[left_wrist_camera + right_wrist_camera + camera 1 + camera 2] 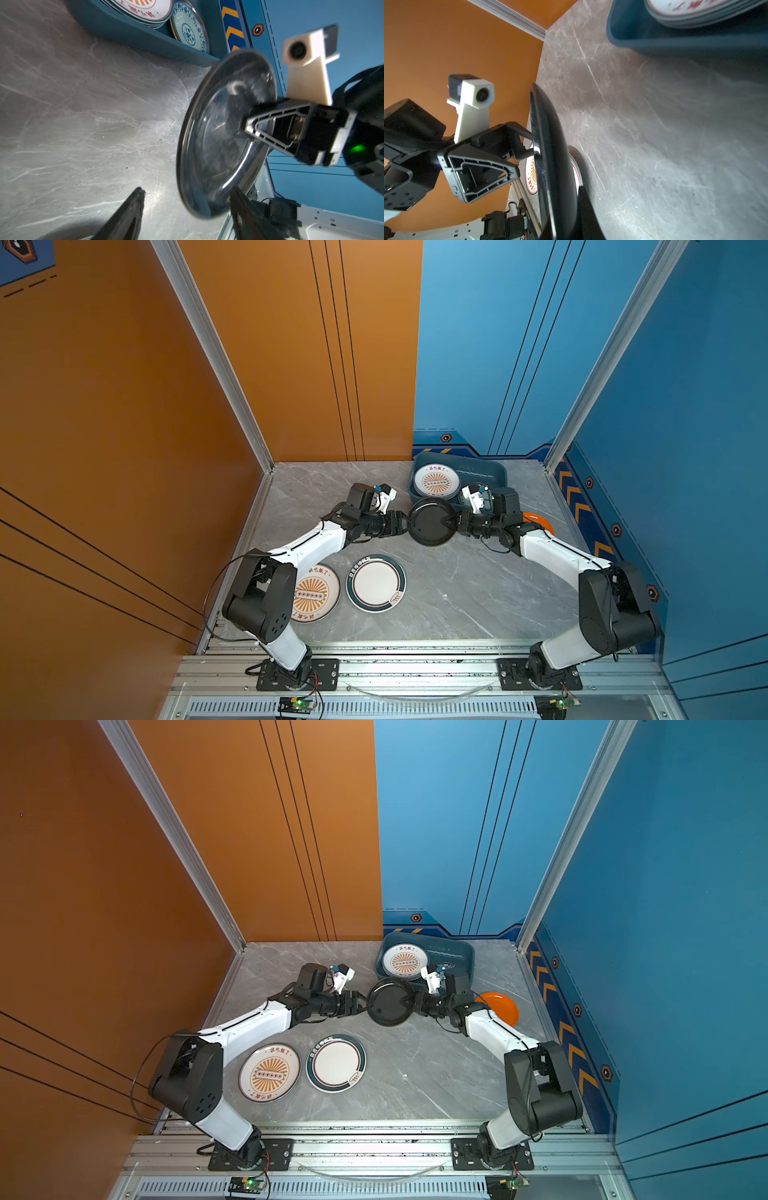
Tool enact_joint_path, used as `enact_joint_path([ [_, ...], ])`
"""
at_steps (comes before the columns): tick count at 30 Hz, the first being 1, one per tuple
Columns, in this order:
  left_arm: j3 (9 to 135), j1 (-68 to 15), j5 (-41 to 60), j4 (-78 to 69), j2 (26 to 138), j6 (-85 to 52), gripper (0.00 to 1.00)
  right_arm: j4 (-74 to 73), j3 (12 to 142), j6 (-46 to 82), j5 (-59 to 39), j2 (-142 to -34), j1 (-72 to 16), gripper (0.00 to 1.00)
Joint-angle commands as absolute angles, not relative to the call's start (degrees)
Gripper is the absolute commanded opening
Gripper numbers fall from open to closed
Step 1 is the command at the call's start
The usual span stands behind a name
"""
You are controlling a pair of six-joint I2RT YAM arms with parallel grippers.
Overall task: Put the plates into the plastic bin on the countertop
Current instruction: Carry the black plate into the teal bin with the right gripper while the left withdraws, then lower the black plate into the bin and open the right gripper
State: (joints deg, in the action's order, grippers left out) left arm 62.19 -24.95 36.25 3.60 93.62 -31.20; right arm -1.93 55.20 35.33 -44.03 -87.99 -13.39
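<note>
My right gripper holds the black plate and should next carry it outward into the bin over the teal patterned plate (449, 969). It should release the black plate there, because the sunburst stack stands higher.
A black plate (431, 521) (390, 1001) hangs tilted above the countertop (457, 593), just in front of the plastic bin (496, 472) (465, 952). My right gripper (451, 522) (560, 207) is shut on its right rim. At the plate's left rim (224, 135), my left gripper (405, 524) (188, 190) is open, its fingers spread either side of the edge. Inside the bin lie a stack topped by a sunburst plate (436, 481) and a teal patterned plate (190, 31). A second sunburst plate (311, 595) and a teal-rimmed plate (376, 583) lie on the counter.
An orange plate (498, 1006) lies on the counter right of the bin, partly under my right arm. Orange and blue walls close in the counter on the left, back and right. A metal rail with both arm bases runs along the front edge.
</note>
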Motion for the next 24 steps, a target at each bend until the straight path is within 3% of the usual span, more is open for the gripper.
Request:
enact_joint_path([
  [1,60.70,-24.61,34.81,3.52,91.34,-30.71,0.85,9.14,61.66,29.32,-38.53,-88.32,-11.01,0.00],
  [2,60.33,-24.60,34.45,3.35,90.88,-30.77,0.95,11.85,63.46,28.05,-36.84,-88.48,-10.31,0.00],
  [3,59.77,-24.62,33.99,3.09,90.24,-30.76,0.99,14.87,65.56,26.65,-34.45,-88.59,-9.48,0.00],
  [14,54.70,-24.13,32.26,0.56,85.53,-31.35,0.98,24.38,78.87,22.98,-15.49,-94.20,-2.50,0.00],
  [24,52.53,-23.05,31.78,-0.18,83.25,-31.17,0.98,25.11,88.76,24.83,-15.36,-106.83,2.06,0.00],
])
